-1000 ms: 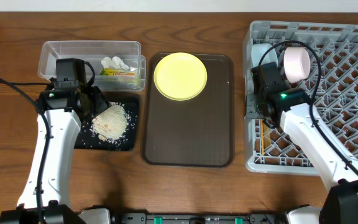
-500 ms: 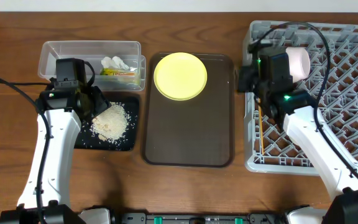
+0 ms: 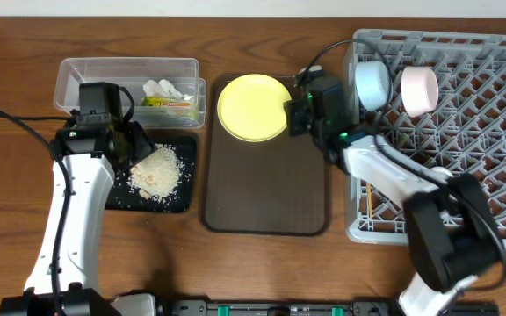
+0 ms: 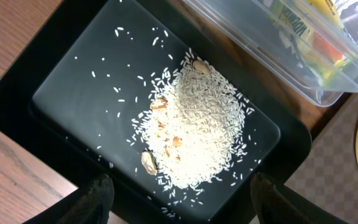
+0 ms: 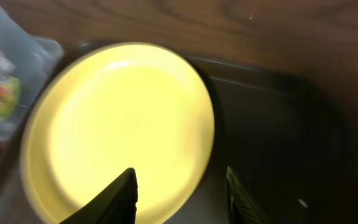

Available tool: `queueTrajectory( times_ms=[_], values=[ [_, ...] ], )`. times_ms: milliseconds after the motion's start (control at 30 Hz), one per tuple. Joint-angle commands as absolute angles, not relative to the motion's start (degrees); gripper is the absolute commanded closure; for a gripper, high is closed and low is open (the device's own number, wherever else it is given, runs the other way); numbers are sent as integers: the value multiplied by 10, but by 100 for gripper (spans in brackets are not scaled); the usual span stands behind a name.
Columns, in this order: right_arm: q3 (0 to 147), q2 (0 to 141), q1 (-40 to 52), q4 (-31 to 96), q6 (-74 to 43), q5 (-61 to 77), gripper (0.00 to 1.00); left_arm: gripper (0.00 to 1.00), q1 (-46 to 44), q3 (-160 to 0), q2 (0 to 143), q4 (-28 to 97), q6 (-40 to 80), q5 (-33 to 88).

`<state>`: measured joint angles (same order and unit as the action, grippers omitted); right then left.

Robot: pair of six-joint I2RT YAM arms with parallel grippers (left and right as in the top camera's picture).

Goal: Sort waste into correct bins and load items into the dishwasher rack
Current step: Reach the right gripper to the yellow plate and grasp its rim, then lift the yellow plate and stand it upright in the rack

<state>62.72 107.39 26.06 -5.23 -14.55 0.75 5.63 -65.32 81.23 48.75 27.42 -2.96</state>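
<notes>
Next, my right gripper moves down and closes on the yellow plate's rim on the rack side, since that rim lies between my open fingers.
The yellow plate (image 3: 251, 107) lies at the back of the brown serving tray (image 3: 266, 197). My right gripper (image 3: 293, 117) is open at the plate's right rim; in the right wrist view its fingers (image 5: 180, 186) straddle the rim of the plate (image 5: 120, 121). My left gripper (image 3: 128, 151) is open and empty over the black tray (image 3: 174, 197), which holds the rice crumbs (image 3: 155, 172); the crumbs (image 4: 197, 127) lie in the middle of the left wrist view. The clear container (image 3: 121, 72) holds the tissue (image 3: 162, 89) and the wrapper (image 3: 169, 104). In the grey rack (image 3: 481, 140) stand the blue bowl (image 3: 372, 85), the pink bowl (image 3: 418, 90) and the chopsticks (image 3: 369, 200).
The rack fills the right side of the table. The brown serving tray lies in the middle, between the black tray and the rack. Bare wood runs along the front edge. The small pale cup is partly visible in the rack, beneath my right arm.
My right arm has swung left out of the rack to the yellow plate's right rim, uncovering the blue bowl. The left arm has not moved.
</notes>
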Motion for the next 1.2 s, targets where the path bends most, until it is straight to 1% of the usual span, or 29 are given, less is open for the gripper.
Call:
queueTrajectory(
  times_ms=[0, 167, 300, 333, 400, 433, 467, 500, 667, 800, 1033, 1167],
  values=[
    [631, 1119, 279, -82, -141, -48, 57, 26, 58, -649, 812, 488, 280, -30],
    [631, 1169, 288, -114, -141, -47, 61, 26, 58, -649, 813, 488, 280, -30],
    [631, 1184, 290, -98, -143, -48, 64, 26, 58, -649, 812, 488, 280, -30],
    [631, 1185, 290, -93, -143, -50, 67, 26, 58, -649, 812, 488, 280, -30],
    [631, 1185, 289, -80, -143, -57, 78, 26, 58, -649, 812, 488, 280, -30],
    [631, 1185, 289, -71, -143, -60, 88, 26, 58, -649, 812, 488, 280, -30],
    [631, 1184, 289, -64, -143, -60, 95, 26, 58, -649, 812, 488, 280, -30],
    [631, 1183, 289, -57, -143, -58, 98, 26, 58, -649, 813, 488, 280, -30],
    [631, 1157, 289, -15, -145, -58, 99, 26, 58, -649, 812, 488, 280, -30],
    [631, 1109, 283, 6, -133, -58, 99, 26, 58, -649, 812, 488, 280, -30],
    [631, 967, 259, 73, -59, -63, 99, 26, 58, -649, 812, 488, 280, -30],
    [631, 886, 232, 128, -32, -109, 99, 26, 58, -649, 812, 488, 280, -30]
  ],
)
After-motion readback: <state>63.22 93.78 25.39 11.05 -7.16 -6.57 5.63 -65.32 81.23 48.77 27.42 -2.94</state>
